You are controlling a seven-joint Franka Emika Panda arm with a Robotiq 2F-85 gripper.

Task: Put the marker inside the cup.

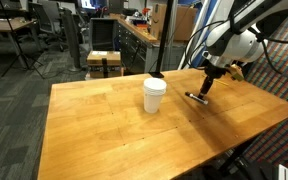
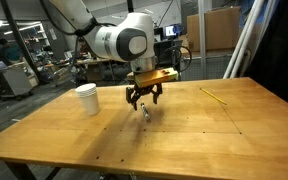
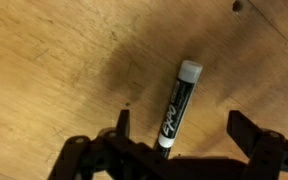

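Observation:
My gripper lowers onto the black lettered body of the marker (image 1: 196, 97) (image 3: 178, 103) next and closes there, because the open fingers already hover above, one on either side.
The black marker (image 3: 178, 103) with a whitish end lies flat on the wooden table (image 1: 104, 125); it also shows in both exterior views (image 1: 196, 98) (image 2: 145, 113). My gripper (image 3: 182, 128) is open and hovers just above it, fingers apart on either side, not touching. It shows in both exterior views (image 1: 205, 88) (image 2: 142, 100). The white cup (image 1: 155, 95) stands upright on the table, well apart from the gripper, and shows in the other exterior view too (image 2: 87, 99).
A thin yellow stick (image 2: 216, 95) lies on the table beyond the gripper. A black pole (image 1: 157, 40) rises behind the cup. Office desks and chairs stand around the table.

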